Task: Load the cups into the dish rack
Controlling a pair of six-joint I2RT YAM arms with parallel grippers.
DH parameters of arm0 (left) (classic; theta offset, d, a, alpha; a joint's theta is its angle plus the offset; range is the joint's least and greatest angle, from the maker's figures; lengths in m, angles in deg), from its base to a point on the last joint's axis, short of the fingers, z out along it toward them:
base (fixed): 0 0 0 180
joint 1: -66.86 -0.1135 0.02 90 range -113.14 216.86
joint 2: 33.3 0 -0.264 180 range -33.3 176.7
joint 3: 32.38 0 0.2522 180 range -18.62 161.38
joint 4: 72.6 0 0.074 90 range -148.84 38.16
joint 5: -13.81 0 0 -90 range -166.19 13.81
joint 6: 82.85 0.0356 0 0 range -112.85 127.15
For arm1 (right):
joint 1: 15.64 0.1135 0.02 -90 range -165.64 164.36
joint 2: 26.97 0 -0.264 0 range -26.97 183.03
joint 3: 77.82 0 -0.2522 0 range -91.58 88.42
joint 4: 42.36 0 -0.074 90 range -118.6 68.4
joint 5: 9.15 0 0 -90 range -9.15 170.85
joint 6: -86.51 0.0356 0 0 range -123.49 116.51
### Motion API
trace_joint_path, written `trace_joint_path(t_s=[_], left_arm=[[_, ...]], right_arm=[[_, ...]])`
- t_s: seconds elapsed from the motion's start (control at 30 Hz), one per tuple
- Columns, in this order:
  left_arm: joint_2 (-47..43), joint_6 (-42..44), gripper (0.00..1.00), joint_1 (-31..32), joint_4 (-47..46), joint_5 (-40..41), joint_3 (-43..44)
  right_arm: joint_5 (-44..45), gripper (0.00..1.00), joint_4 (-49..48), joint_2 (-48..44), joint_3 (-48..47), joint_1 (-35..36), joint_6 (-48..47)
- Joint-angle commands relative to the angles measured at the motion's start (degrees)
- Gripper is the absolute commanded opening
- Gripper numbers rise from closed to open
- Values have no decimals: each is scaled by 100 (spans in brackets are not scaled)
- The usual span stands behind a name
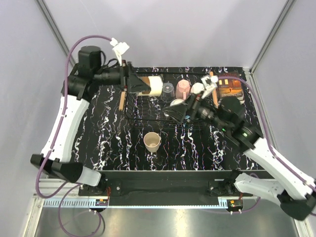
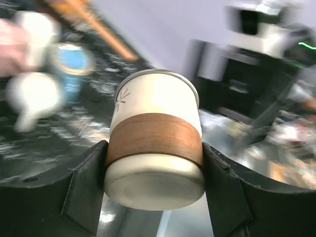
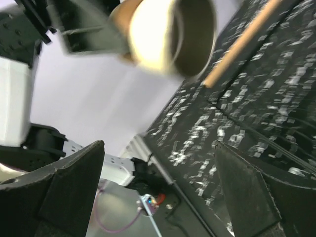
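Note:
The robot's left gripper needs to tip downward next and lower the cup onto the rack's empty front wires, since they are below the cup and to its right in the top view.
My left gripper (image 1: pixel 139 85) is shut on a cream cup with a brown band (image 1: pixel 154 85), held on its side above the left end of the black wire dish rack (image 1: pixel 148 117). In the left wrist view the cup (image 2: pixel 154 143) sits between both fingers (image 2: pixel 89 187). My right gripper (image 1: pixel 177 111) is open and empty over the rack's front right; in its own view (image 3: pixel 158 187) it faces the held cup (image 3: pixel 168 32). A clear tumbler (image 1: pixel 168 89), a pink mug (image 1: pixel 183 89) and a white mug (image 1: pixel 197 89) stand at the rack's back. A cream cup (image 1: pixel 152 142) stands on the table in front.
The rack's wooden handles are at its left (image 1: pixel 122 97) and right (image 1: pixel 214 91) ends. An orange-brown book (image 1: pixel 230 87) lies at the back right. A blue mug (image 2: pixel 71 61) and a white mug (image 2: pixel 32 96) show blurred in the left wrist view.

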Motion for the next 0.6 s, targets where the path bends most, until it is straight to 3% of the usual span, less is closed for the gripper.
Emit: trace_joint_path(t_s=[0.0,0.07,0.17,0.4,0.57], left_arm=[[811,2388,0,669,2190,3077,1315],[1187,2813,0,1205,2367,4279,1623],[1575,3534,0,1759,2605,5223,1851],[3017,4510,0,2243,3159,6315,2634],[3711,4713,0,2279,3150,6361,2968]], right_arm=[[1423,100,1388,-1285,100,-26,-748],[1792,100,1616,-1847,250,-26,-758],[2232,100,1749,-2481,496,-26,-705],[2550,100,2066,-2730,550,-26,-845],[2699,100,2189,-2896,585,-26,-959]])
